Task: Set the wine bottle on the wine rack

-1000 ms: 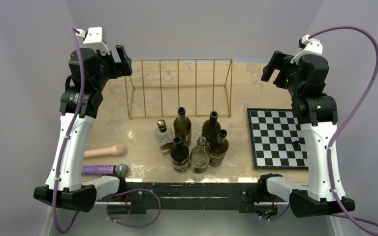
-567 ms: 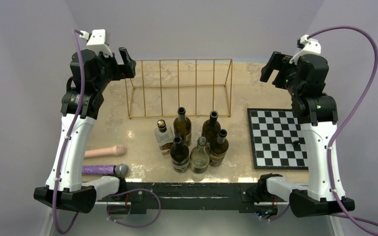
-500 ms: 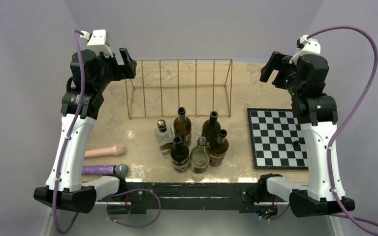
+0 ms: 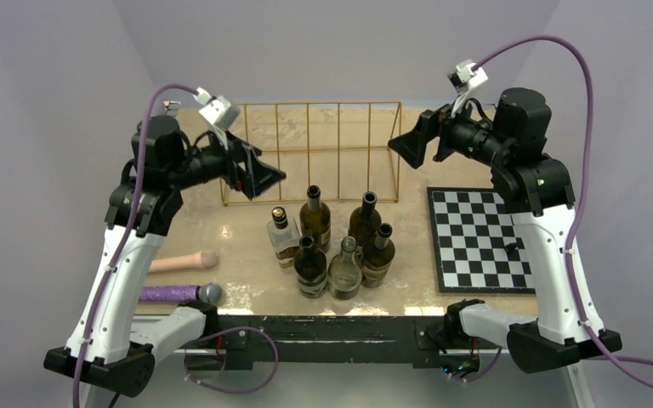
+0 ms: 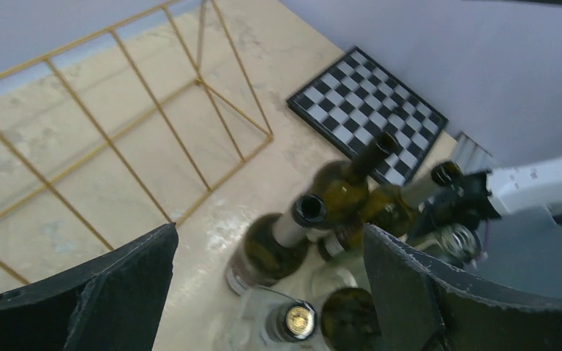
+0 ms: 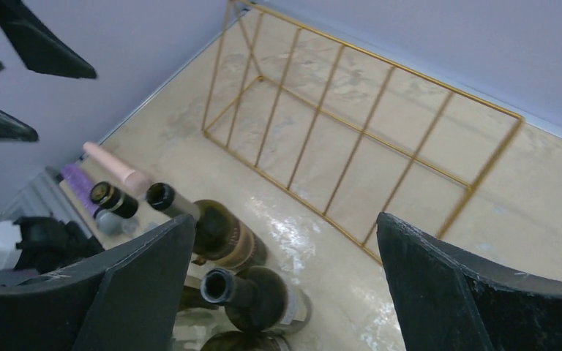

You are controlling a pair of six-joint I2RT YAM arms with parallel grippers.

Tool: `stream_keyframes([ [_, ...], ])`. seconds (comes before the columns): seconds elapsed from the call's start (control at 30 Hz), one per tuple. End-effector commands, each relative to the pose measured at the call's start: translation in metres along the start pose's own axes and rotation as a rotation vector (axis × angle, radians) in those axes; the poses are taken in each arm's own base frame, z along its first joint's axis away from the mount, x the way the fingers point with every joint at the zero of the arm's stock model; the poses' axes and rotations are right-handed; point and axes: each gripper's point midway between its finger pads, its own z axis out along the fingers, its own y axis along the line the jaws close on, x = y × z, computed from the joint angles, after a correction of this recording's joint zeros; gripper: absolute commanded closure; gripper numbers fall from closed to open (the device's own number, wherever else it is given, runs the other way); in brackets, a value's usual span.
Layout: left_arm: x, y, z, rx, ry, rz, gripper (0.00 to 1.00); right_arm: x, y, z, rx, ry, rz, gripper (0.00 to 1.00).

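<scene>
The clear wine bottle stands at the edge of the cluster. My left gripper should move back from the rack (image 4: 310,153) and down to the bottle's capped neck next.
The gold wire wine rack (image 4: 310,153) stands empty at the back of the table. It also shows in the left wrist view (image 5: 117,124) and the right wrist view (image 6: 358,124). Several wine bottles (image 4: 332,242) stand upright in a cluster in front of it. My left gripper (image 4: 265,175) is open and empty, in the air over the rack's front left corner. It looks down on the cluster (image 5: 293,234). My right gripper (image 4: 401,146) is open and empty, in the air over the rack's right end. It looks down on two dark bottles (image 6: 223,235).
A black-and-white chessboard (image 4: 480,238) lies at the right with a small dark piece on it. A pink cylinder (image 4: 183,262) and a purple-handled microphone (image 4: 183,293) lie at the front left. Grey walls close in the back and sides.
Both arms have swung inward from the table's sides. The grippers now tilt down over the rack's ends, facing the bottles. Both stay open and the bottles have not moved.
</scene>
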Motion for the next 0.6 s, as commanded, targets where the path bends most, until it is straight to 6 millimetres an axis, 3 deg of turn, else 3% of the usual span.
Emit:
stream_keyframes([
  [0.0, 0.046, -0.036, -0.013, 0.038, 0.109, 0.086, 0.01, -0.014, 0.038, 0.006, -0.157, -0.041, -0.113, 0.01],
  [0.13, 0.076, -0.033, -0.026, -0.027, 0.128, 0.047, 0.03, -0.011, 0.037, 0.018, -0.158, -0.027, -0.069, 0.03],
  [0.27, 0.082, -0.026, -0.034, -0.089, 0.062, 0.039, 0.07, -0.009, 0.034, 0.025, -0.153, -0.019, -0.046, 0.03],
  [0.5, 0.107, -0.024, -0.012, -0.024, 0.067, -0.024, 0.14, -0.012, 0.031, 0.033, -0.142, -0.028, -0.014, 0.03],
  [0.57, 0.111, -0.024, -0.008, -0.005, 0.067, -0.027, 0.21, -0.012, 0.028, 0.034, -0.129, -0.029, -0.007, 0.03],
])
